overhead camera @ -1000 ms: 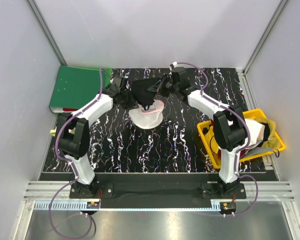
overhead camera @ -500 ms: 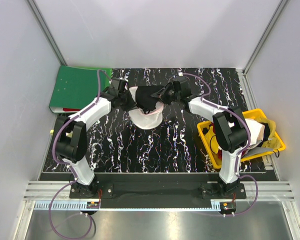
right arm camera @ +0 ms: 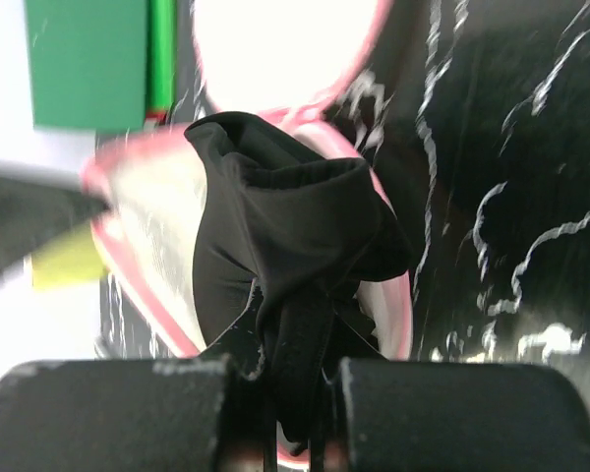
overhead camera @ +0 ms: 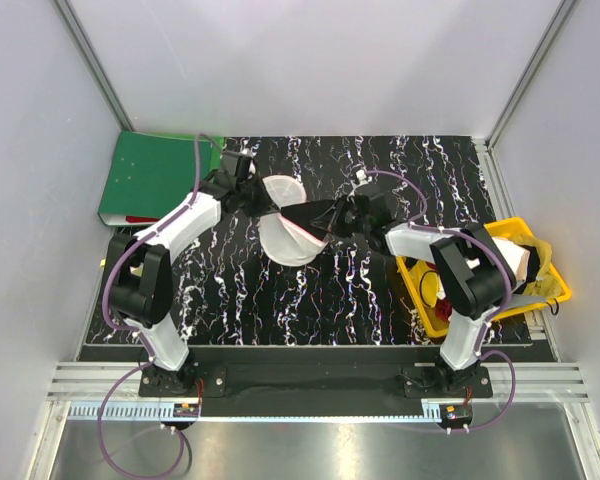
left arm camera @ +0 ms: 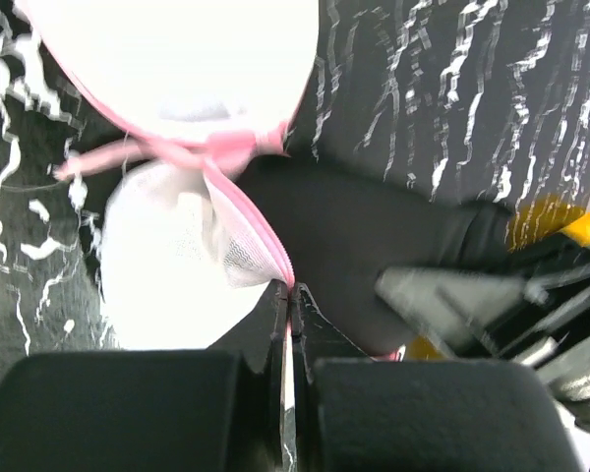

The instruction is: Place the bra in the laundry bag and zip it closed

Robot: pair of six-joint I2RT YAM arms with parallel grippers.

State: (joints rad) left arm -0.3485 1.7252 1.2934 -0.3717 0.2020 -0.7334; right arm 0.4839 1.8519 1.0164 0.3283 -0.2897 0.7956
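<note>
The right gripper moves back and down into the bag's pink-rimmed opening next and releases the bra's strap there. The bra still bunches at the bag's opening.
The laundry bag, white mesh with pink rims, lies on the black marbled table with its round flap folded back. My left gripper is shut on the bag's pink rim at the opening. My right gripper is shut on the black bra and holds it at the bag's mouth. In the right wrist view the bra hangs bunched in front of the pink-rimmed opening, its cloth pinched in my right gripper. How far the bra reaches inside I cannot tell.
A yellow basket with white and red clothes stands at the right table edge, close to the right arm. A green folder lies at the back left. Grey walls enclose the table on three sides.
The right gripper has brought the bra down and nearer, from above the bag to its mouth. The left gripper has stayed shut on the rim and the flap has swung back.
</note>
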